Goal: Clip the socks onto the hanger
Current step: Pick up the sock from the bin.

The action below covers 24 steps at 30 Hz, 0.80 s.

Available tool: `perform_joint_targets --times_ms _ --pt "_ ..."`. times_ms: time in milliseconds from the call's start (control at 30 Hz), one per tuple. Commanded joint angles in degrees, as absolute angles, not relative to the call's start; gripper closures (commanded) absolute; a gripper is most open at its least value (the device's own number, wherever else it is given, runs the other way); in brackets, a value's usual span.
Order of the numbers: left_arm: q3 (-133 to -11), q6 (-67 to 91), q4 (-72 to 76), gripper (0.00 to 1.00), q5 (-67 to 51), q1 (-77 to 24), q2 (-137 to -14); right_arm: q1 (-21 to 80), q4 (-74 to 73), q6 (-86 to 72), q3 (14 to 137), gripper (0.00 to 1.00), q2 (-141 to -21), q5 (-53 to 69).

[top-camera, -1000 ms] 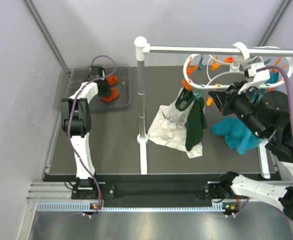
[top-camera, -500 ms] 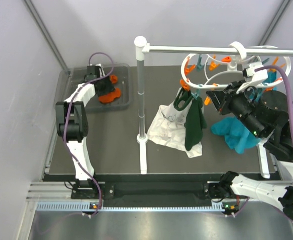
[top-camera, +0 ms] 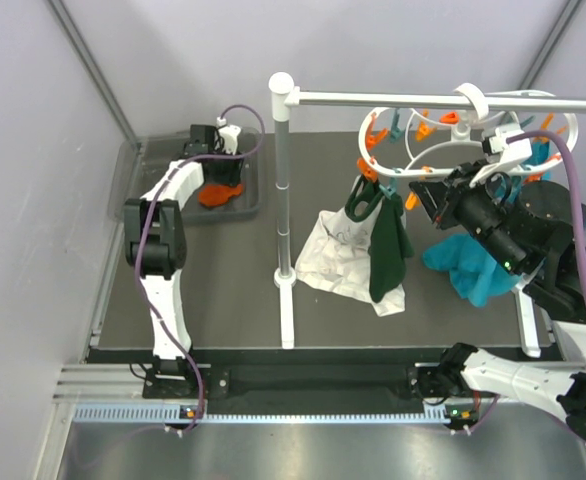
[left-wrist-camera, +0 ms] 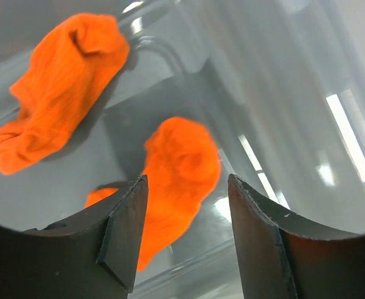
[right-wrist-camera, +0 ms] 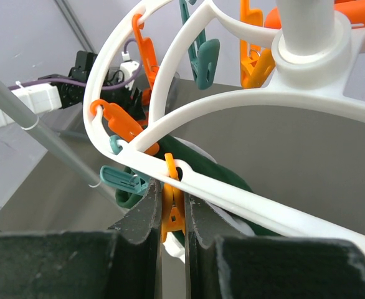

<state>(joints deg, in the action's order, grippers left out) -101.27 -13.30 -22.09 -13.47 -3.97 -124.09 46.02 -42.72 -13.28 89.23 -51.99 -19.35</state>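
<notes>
Next, my left gripper lowers into the clear bin and closes across the sock's middle, since one orange sock lies below the open fingers.
Two orange socks lie in a clear bin at the far left; from above they read as one orange heap. In the left wrist view one sock lies at the upper left and the other lies below and between my fingers. My left gripper hovers open above them, holding nothing. The white hanger hangs from the rail. My right gripper is shut on an orange clothespin on the hanger's outer ring.
A white pole rail rests on an upright post mid-table. A dark green cloth and a white cloth hang clipped from the hanger. A teal cloth lies under the right arm. Grey walls close in on the left and at the back.
My left gripper, open, has moved right over the socks. Both socks stay in the bin. The right gripper keeps its hold on the clothespin.
</notes>
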Motion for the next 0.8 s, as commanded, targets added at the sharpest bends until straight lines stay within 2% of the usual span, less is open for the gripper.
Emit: perform_joint_targets --times_ms 0,100,467,533,567,600,700,767 --pt "-100.6 -19.8 -20.6 0.41 -6.8 -4.7 -124.1 46.7 -53.8 -13.4 86.7 1.00 -54.1 -16.8" --pt "-101.2 -20.8 -21.0 0.43 -2.7 -5.4 -125.3 46.7 -54.0 -13.6 86.8 1.00 -54.2 -16.8" --pt "-103.4 -20.8 -25.7 0.46 -2.4 -5.4 -130.5 46.7 -54.1 -14.0 87.0 1.00 -54.2 -16.7" --pt "-105.7 -20.0 -27.5 0.49 -2.1 -5.4 -132.7 46.7 -54.1 -14.2 87.2 1.00 -54.3 -16.7" --pt "-107.4 -19.6 -28.2 0.52 -1.8 -5.4 -133.4 46.8 -54.2 -14.2 87.2 1.00 -54.4 -16.5" --pt "-108.0 -19.3 -28.8 0.62 -1.8 -5.4 -134.6 46.7 -54.4 -14.2 87.2 1.00 -54.3 -16.8" --pt "-108.5 -17.7 -28.9 0.83 -3.4 -5.2 -134.9 46.7 -54.4 -14.4 87.0 1.00 -54.2 -17.0" --pt "-108.2 -16.1 -28.7 0.89 -5.0 -4.9 -134.3 46.7 -54.5 -14.4 87.0 1.00 -54.1 -17.1"
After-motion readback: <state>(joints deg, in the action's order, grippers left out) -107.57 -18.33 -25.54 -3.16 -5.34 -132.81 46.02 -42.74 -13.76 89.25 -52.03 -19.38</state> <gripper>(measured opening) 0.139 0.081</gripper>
